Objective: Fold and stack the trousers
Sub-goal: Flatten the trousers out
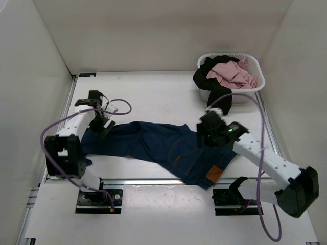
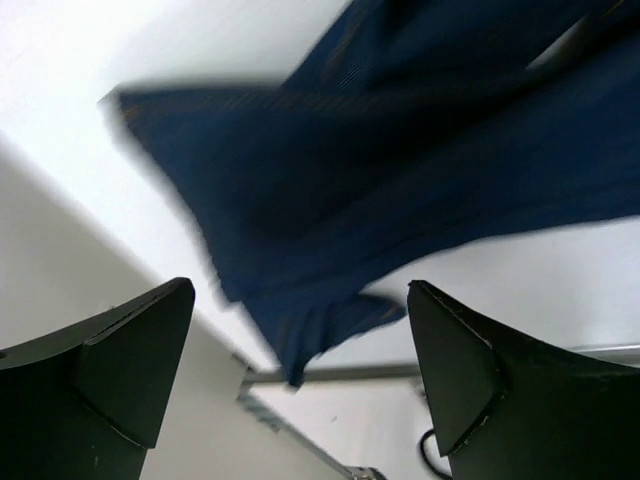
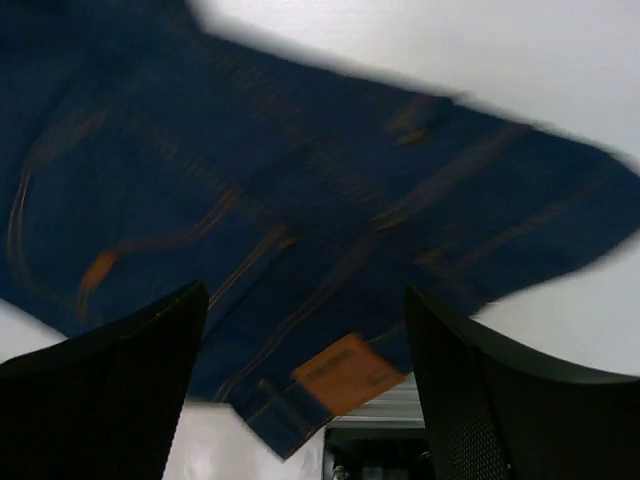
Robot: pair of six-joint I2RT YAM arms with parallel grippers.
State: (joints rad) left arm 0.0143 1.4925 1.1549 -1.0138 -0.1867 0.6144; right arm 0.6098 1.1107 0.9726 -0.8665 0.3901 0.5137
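Observation:
The jeans' waist end's near edge (image 1: 185,177) (image 3: 208,355) by the pocket lies below and back from my right gripper, so next I will lower my right gripper back toward the bar to close there.
The navy jeans (image 1: 163,148) lie spread across the table, legs toward the left and waistband with its tan patch (image 1: 214,172) at the front right. My left gripper (image 1: 103,122) hangs open and empty above the leg ends (image 2: 330,200). My right gripper (image 1: 207,133) hangs open and empty above the waist and seat (image 3: 300,200); the tan patch (image 3: 347,373) shows between its fingers.
A white basket (image 1: 257,84) at the back right holds a pink garment (image 1: 234,74) and a black garment (image 1: 214,89) that drapes over its rim onto the table. White walls close in the left, back and right. A metal rail (image 1: 153,179) runs along the front edge.

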